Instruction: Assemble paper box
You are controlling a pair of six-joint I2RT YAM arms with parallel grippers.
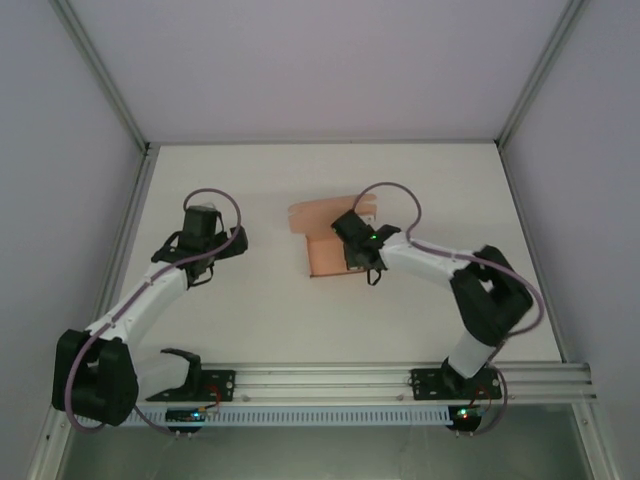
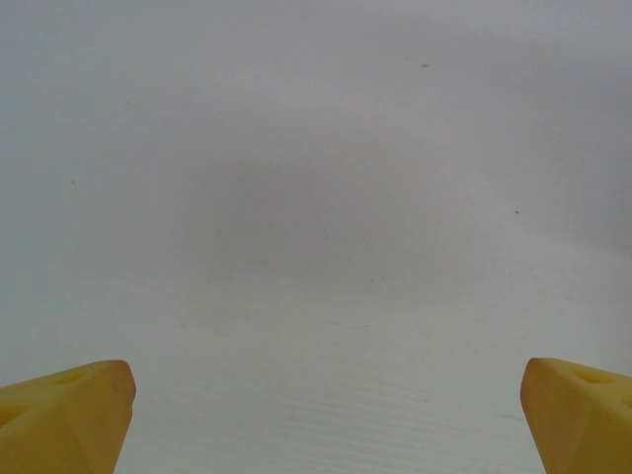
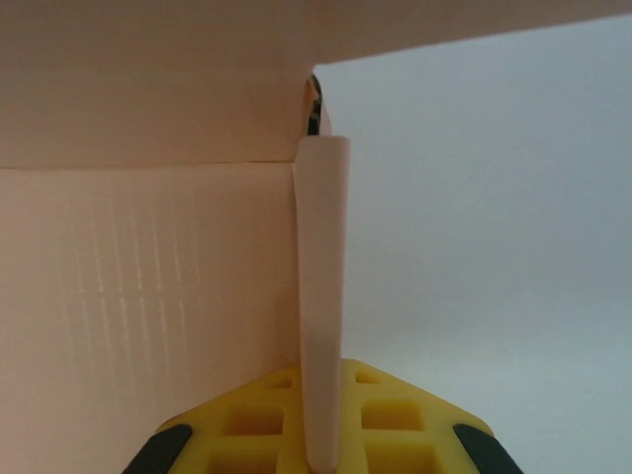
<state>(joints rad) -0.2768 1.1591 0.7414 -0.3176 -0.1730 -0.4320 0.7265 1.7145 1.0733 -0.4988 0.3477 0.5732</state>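
Note:
My right gripper holds the box's side flap and next needs to lower it to the tabletop and release it, as the box [image 1: 325, 243] is still held up off the table.
The salmon-pink paper box [image 1: 325, 243] is held up as a part-folded sheet over the middle of the white table. My right gripper [image 1: 357, 250] sits at its right edge, shut on a raised side flap [image 3: 322, 296] that stands edge-on between the yellow fingers [image 3: 247, 425]. The sheet's floor panel [image 3: 138, 316] spreads to the left of that flap, with another panel folded up behind it. My left gripper [image 1: 205, 215] hovers over bare table to the left of the box, open, its yellow fingertips [image 2: 69, 415] far apart with nothing between them.
White walls with metal corner posts [image 1: 100, 75] close in the table on three sides. An aluminium rail [image 1: 400, 380] with the arm bases runs along the near edge. Bare table surface [image 1: 260, 310] lies between the two arms.

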